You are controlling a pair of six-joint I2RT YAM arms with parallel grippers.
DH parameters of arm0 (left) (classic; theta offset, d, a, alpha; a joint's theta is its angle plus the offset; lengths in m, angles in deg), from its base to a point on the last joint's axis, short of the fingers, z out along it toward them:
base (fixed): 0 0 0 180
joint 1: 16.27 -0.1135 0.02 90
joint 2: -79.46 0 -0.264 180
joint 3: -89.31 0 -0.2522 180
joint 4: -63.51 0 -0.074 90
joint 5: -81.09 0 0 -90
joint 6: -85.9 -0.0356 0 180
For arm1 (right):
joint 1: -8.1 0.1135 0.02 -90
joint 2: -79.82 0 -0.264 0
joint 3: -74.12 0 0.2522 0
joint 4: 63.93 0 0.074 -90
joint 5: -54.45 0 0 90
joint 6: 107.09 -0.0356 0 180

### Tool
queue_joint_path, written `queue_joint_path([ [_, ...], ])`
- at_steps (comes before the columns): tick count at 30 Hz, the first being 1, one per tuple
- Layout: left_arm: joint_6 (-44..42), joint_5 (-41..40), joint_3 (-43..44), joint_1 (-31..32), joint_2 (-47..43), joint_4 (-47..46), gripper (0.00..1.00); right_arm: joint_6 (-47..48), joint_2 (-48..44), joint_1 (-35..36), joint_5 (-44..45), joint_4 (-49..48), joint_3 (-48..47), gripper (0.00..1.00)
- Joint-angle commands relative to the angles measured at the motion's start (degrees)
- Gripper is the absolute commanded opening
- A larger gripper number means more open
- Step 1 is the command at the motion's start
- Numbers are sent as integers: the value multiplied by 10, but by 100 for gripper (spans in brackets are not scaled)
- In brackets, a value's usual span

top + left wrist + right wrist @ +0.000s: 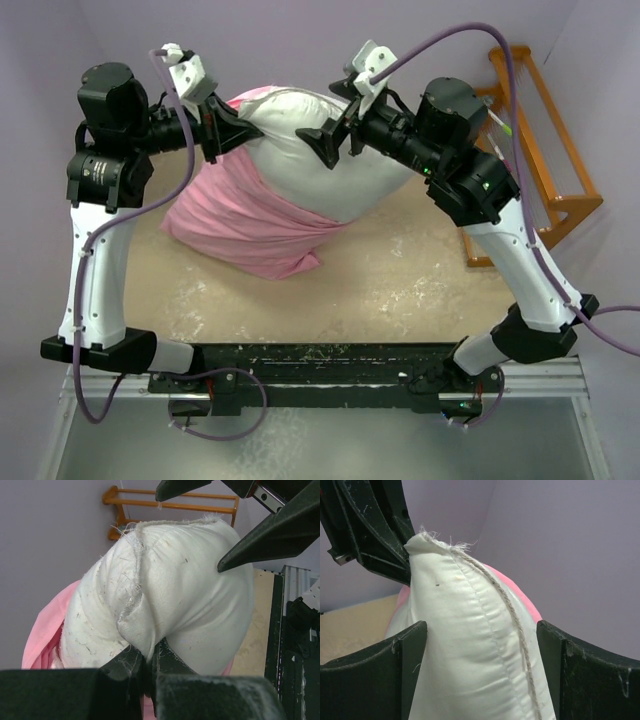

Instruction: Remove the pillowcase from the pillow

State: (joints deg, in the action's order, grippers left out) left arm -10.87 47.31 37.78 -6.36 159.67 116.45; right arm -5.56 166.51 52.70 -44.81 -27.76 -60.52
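The robot's right gripper needs to bring its open fingers together from both sides onto the bare white fabric, because the pillow's seamed edge is between them.
The white pillow is held up above the table, its upper half bare. The pink pillowcase is bunched round its lower left end and sags to the table. My left gripper is shut on a pinch of the pillow's white fabric, shown in the left wrist view. My right gripper is open, its fingers straddling the pillow's seamed edge without closing on it. A strip of pillowcase shows behind the pillow in the right wrist view.
An orange wooden rack stands at the right, against the purple wall; it also shows in the left wrist view. The tan tabletop lies below the pillow. A black rail runs along the near edge.
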Motion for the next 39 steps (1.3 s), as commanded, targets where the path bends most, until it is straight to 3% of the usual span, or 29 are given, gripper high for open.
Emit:
queue_joint_path([
  [1, -2, 14, -4, 5, -7, 23, 0, 13, 10, -1, -3, 39, -29, 93],
  [6, 2, 14, 10, 7, -8, 22, 0, -5, 23, -1, -82, 63, 18, 89],
  [8, -3, 11, 11, 7, -8, 24, 0, -11, 34, -1, -115, 81, 22, 82],
  [10, -14, 8, 11, 7, -11, 28, 4, -20, 59, -1, -98, 107, -1, 64],
  [11, -22, 7, 12, 7, -12, 30, 18, -26, 69, -1, -76, 109, -18, 49],
  [12, -30, 3, 12, 7, -14, 34, 51, -33, 72, -1, -26, 104, -35, 34],
  [14, -50, -10, 25, 7, -17, 51, 88, -39, 53, -2, 6, 55, -27, 9],
  [15, -71, -19, 35, 7, -18, 73, 98, -43, 34, -2, 7, 11, -5, 1],
  [16, -101, -32, 46, 7, -20, 96, 100, -47, 12, -3, 6, -31, 13, 0],
  [24, -366, -195, 91, -10, -21, 292, 99, -54, -70, -7, -95, -188, 75, 0],
  [32, -500, -142, 24, -108, -57, 317, 97, -34, -82, -10, -142, -175, 82, 0],
  [39, -546, -101, -41, -108, -79, 325, 71, -42, -84, -12, -153, -185, 85, 0],
])
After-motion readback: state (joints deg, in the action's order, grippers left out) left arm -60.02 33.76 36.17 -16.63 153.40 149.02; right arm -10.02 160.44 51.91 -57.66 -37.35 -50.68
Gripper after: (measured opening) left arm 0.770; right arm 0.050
